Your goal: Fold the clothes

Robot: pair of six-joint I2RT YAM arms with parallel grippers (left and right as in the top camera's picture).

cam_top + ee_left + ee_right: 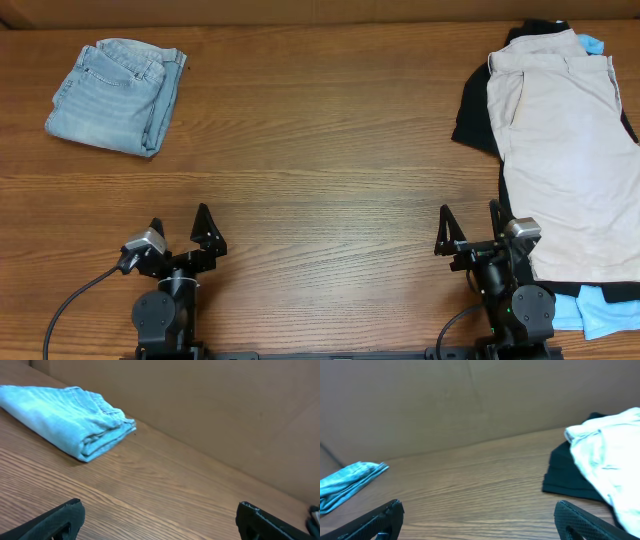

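The shorts' edge [507,143] [598,481] beside the black garment lies farther out than my right gripper, which is still over bare wood. So my right gripper should reach outward, tip down at that edge and close.
The beige khaki shorts [562,150] lie flat on top of a pile at the right side of the table, waistband at the far end. They also show at the right edge of the right wrist view [612,455]. My right gripper [470,232] is open and empty, near the front edge just left of the shorts' lower hem; its fingertips [479,517] frame bare wood. My left gripper [182,232] is open and empty at the front left, far from the shorts; its fingertips [159,517] are wide apart over the wood.
Folded light-blue denim [118,95] lies at the far left, also in the left wrist view [65,420]. A black garment [474,120] and a light-blue one [598,312] lie under the shorts. A cardboard wall [445,400] backs the table.
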